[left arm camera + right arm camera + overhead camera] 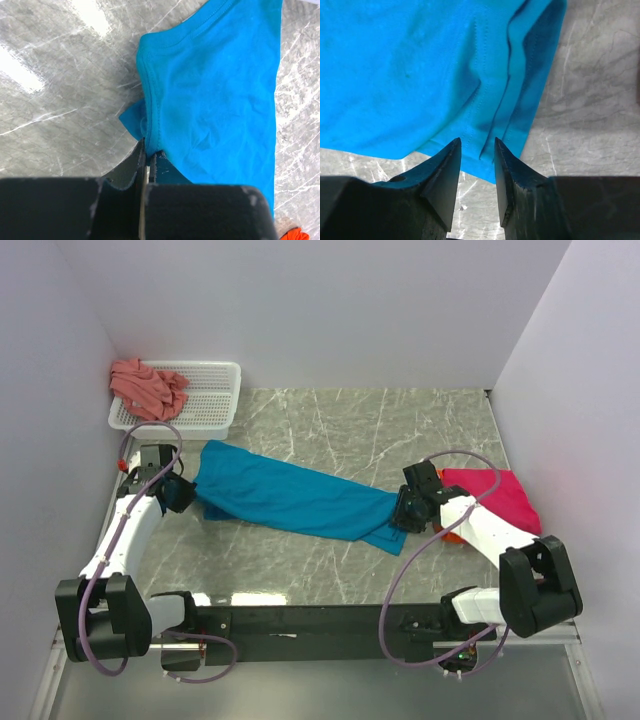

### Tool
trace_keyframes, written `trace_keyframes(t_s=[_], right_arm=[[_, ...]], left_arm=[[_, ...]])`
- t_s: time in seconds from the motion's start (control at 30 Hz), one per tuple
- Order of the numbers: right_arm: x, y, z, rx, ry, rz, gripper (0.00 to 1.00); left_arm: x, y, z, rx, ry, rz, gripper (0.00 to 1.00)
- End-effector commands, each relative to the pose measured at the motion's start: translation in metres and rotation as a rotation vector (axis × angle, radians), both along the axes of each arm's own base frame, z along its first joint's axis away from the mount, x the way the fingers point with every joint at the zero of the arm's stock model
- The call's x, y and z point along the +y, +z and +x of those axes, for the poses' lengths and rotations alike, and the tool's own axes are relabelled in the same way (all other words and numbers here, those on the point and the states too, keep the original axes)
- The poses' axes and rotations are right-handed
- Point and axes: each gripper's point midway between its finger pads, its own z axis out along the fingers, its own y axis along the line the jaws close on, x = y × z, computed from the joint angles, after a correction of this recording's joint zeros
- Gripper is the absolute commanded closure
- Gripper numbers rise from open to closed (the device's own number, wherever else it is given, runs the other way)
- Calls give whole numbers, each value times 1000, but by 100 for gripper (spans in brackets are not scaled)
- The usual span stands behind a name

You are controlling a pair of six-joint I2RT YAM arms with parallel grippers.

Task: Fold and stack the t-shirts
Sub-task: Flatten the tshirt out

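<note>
My left gripper should lift the slanted shirt outward, then lower and release it beside the basket's near rim, outward of the gripper, to straighten it.
A teal-blue t-shirt lies stretched in a long band across the marble table. My left gripper is shut on its left end; the left wrist view shows the fingertips pinching a stitched edge of the cloth. At the shirt's right end my right gripper has its jaws still apart. In the right wrist view the tips stand either side of the folded hem, with a narrow gap between them. A magenta-pink t-shirt lies by the right arm, on top of an orange one. A salmon-pink t-shirt is crumpled in the basket.
A white mesh basket stands at the back left corner. White walls close in the table on the left, back and right. The arms' black base rail runs along the near edge.
</note>
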Motion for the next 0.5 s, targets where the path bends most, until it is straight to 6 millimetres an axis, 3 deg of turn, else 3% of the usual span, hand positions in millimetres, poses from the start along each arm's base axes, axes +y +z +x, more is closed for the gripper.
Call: trace_keyframes(t_s=[0.0,0.1,0.33,0.47], right_arm=[[6,0,6,-32,11,7,60],[-3,-9,3,9,-13,-58,60],[-1,-19,2,32,-12,-71,61],[5,-19,5,21,-4,-60,78]], left_arm=[[-2,8,7,-23,-22,-5,99],[-1,8,7,-21,-19,-2,99],[-2,8,8,-23,-22,-3,99],[-3,8,8,-23,-28,-9,99]])
